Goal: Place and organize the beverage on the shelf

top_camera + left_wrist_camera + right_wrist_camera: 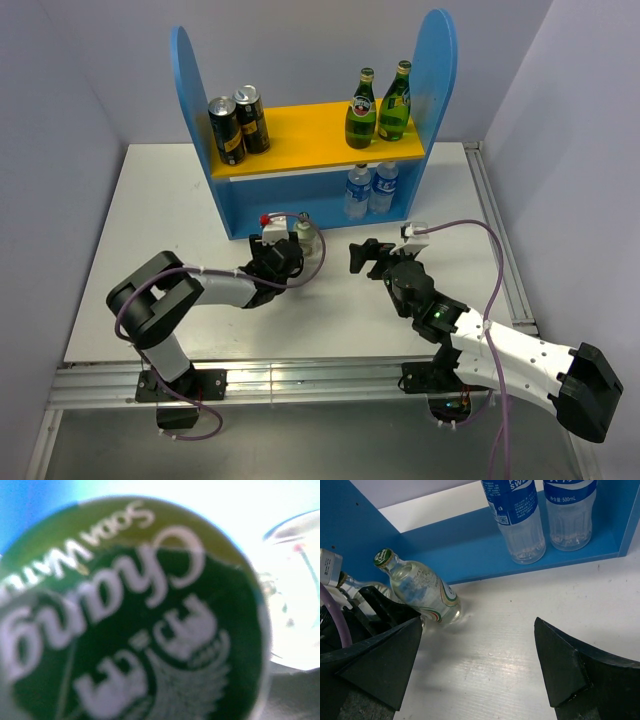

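Observation:
My left gripper should next move outward and release the squat bottle on the bare blue level below the cans, because that spot is outward of the gripper.
The blue shelf (190, 80) holds two green glass bottles (378, 108) on the right of its orange board and two blue-labelled water bottles (370, 189) below; these also show in the right wrist view (517, 515). One squat clear bottle (306, 238) stands on the table in front of the shelf, green-capped in the right wrist view (420, 587). My left gripper (283, 252) is at a second squat bottle (360, 587) beside it. That bottle's green cap (135, 620) fills the left wrist view and hides the fingers. My right gripper (477, 670) is open and empty on the table's right.
Two dark cans (238, 125) stand on the left of the orange board. The lower level's left part (445, 540) is bare blue. A metal rail (495, 220) runs along the table's right edge.

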### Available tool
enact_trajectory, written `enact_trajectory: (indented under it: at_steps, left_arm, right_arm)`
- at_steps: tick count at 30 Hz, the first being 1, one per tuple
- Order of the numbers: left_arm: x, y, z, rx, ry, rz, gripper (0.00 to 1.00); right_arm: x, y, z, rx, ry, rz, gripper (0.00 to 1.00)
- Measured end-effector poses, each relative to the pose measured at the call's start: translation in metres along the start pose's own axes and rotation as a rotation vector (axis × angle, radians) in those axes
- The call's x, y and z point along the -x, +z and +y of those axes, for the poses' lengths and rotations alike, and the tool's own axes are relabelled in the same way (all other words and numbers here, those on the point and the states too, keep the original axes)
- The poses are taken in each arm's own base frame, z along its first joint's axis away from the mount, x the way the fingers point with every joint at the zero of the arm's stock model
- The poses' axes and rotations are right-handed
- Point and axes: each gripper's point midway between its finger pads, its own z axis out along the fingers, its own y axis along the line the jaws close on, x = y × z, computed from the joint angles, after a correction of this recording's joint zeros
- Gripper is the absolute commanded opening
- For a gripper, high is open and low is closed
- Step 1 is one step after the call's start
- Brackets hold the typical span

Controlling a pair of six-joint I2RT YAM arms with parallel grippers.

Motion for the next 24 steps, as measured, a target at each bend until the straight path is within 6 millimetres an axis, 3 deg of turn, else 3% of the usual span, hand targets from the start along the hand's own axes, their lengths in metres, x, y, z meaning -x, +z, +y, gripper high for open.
enact_trajectory:
  at_steps: [8, 15, 24]
  left_arm:
    - [0.007, 0.000, 0.007, 0.013, 0.026, -0.004, 0.00]
    - [0.036, -0.001, 0.018, 0.026, -0.010, -0.052, 0.00]
    - [0.064, 0.023, 0.042, 0.078, -0.049, -0.094, 0.00]
  right_arm:
    - [-0.002, 0.001, -0.002, -0.008, -0.011, 0.004, 1.00]
    - [-0.003, 0.002, -0.003, -0.012, -0.016, 0.007, 1.00]
    - [-0.006, 0.002, -0.003, -0.017, -0.023, 0.014, 1.00]
